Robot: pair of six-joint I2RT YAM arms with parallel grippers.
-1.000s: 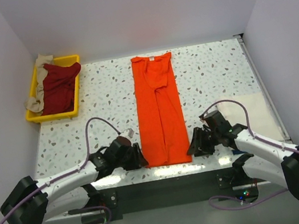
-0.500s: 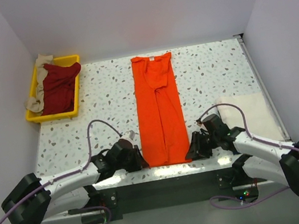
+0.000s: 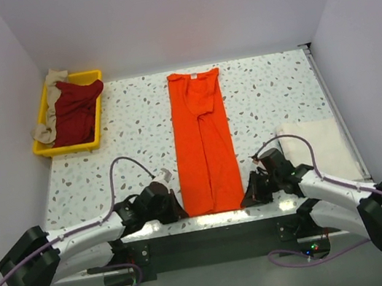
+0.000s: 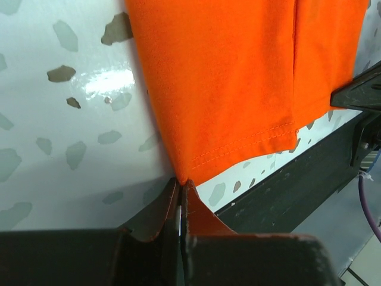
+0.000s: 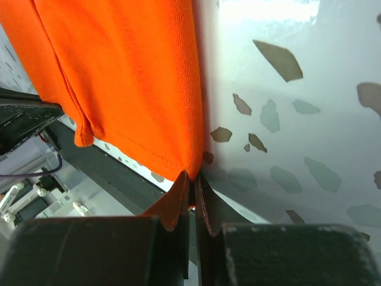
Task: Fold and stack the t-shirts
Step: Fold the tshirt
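Note:
My left gripper lifts the hem corner outward next, lowers it onto the strip's far half [image 3: 180, 120] and releases it there, which shortens the long strip.
A bright orange t-shirt [image 3: 203, 141] lies folded into a long narrow strip down the middle of the table, collar at the far end. My left gripper [image 3: 181, 210] is shut on its near left hem corner [image 4: 181, 177]. My right gripper [image 3: 247, 198] is shut on the near right hem corner [image 5: 191, 173]. Both corners sit pinched at the fingertips, close to the table's near edge. A dark red t-shirt [image 3: 75, 108] and a beige one [image 3: 48, 116] lie heaped in the yellow tray. A cream-white folded t-shirt [image 3: 324, 143] rests flat at the right.
The yellow tray [image 3: 93, 77] stands at the far left corner against the wall. White walls close the table on the left, back and right. The near table edge [image 4: 280, 179] drops to a dark frame just behind both grippers.
Both grippers have closed from open onto the orange shirt's near hem corners. Each arm crept slightly toward the shirt's bottom edge; the shirt itself has barely shifted.

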